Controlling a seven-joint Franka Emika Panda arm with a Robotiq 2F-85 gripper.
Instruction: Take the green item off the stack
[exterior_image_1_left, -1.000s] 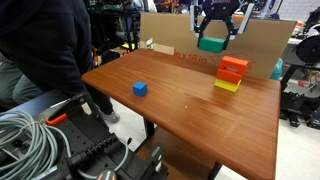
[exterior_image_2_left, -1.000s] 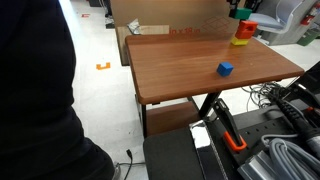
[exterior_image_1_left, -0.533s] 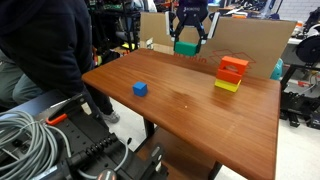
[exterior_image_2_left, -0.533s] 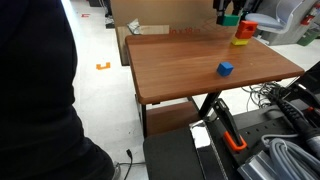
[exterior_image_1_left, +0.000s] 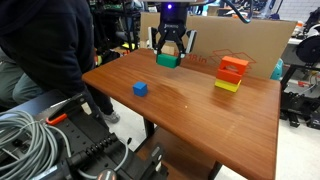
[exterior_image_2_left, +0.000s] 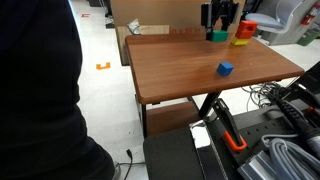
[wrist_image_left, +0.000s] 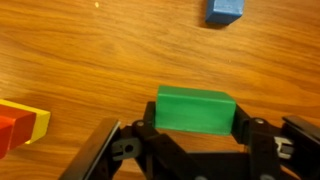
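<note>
The green item hangs in my fingers clear of the stack, so my gripper will next lower it toward the bare wood by the blue cube and open.
My gripper (exterior_image_1_left: 168, 56) is shut on the green item (exterior_image_1_left: 167, 59), a teal-green block, and holds it just above the wooden table at the far side. It also shows in an exterior view (exterior_image_2_left: 217, 36) and in the wrist view (wrist_image_left: 195, 110) between my jaws (wrist_image_left: 195, 125). The stack (exterior_image_1_left: 231, 73), two orange-red pieces on a yellow one, stands apart to the side, also in an exterior view (exterior_image_2_left: 243, 34) and at the wrist view's left edge (wrist_image_left: 18, 125). The green item does not touch the table.
A small blue cube (exterior_image_1_left: 140, 89) lies on the table (exterior_image_1_left: 200, 120), also in an exterior view (exterior_image_2_left: 226, 69) and the wrist view (wrist_image_left: 225, 10). A cardboard panel (exterior_image_1_left: 250, 40) stands behind the table. A person (exterior_image_1_left: 45, 40) stands at one side. Cables (exterior_image_1_left: 30, 140) lie in front.
My gripper has carried the green item away from above the stack, sideways across the table's far side and lower toward the surface. The stack and blue cube have not moved.
</note>
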